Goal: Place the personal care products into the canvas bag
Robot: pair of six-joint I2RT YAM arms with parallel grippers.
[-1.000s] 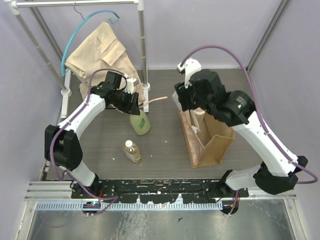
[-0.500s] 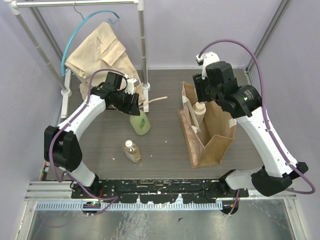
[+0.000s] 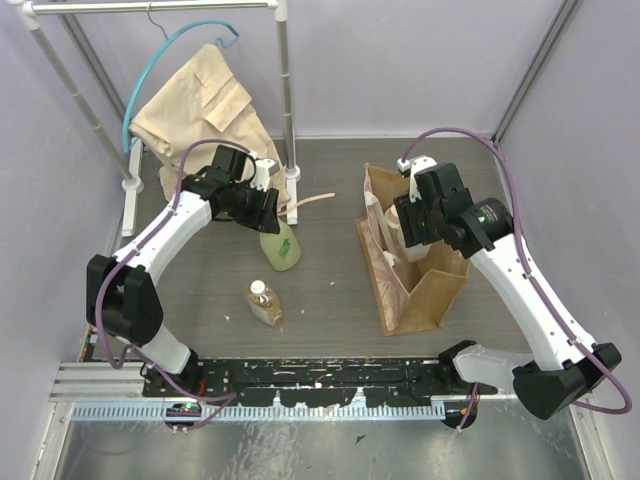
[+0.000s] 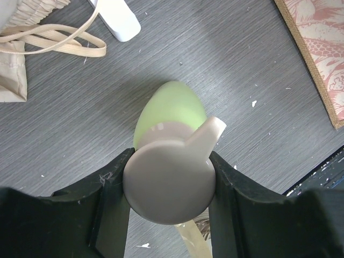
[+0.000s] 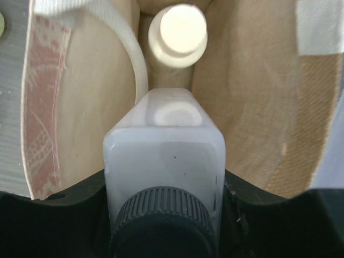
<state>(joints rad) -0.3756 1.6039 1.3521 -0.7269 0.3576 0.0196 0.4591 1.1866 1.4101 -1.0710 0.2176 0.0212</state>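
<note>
My right gripper should next carry the white rectangular bottle down into the canvas bag [image 3: 411, 258], close beside the cream round-capped bottle.
The canvas bag [image 3: 425, 285] stands upright at the right, open at the top. My right gripper [image 3: 412, 222] hangs over its mouth, shut on the white rectangular bottle [image 5: 164, 145] just below the black cap [image 5: 164, 223], the bottle's base pointing down into the bag [image 5: 247, 97]. The cream round-capped bottle [image 5: 177, 29] stands inside the bag below it. My left gripper [image 3: 262, 203] is shut on the round pale cap [image 4: 169, 183] of the green-yellow bottle [image 3: 281, 246], which stands on the table. The amber bottle [image 3: 265, 302] stands on the table nearer the front.
A clothes rack [image 3: 285, 90] with a beige garment [image 3: 195, 100] on a blue hanger stands at the back left. Its white foot [image 4: 121, 21] and loose cream straps [image 4: 54, 45] lie just beyond the green bottle. A pale bag handle [image 5: 137, 64] curves inside the bag.
My right arm swung from the bag's back left to over its mouth and lowered the white bottle into the opening. My left gripper stayed on the green bottle's cap.
</note>
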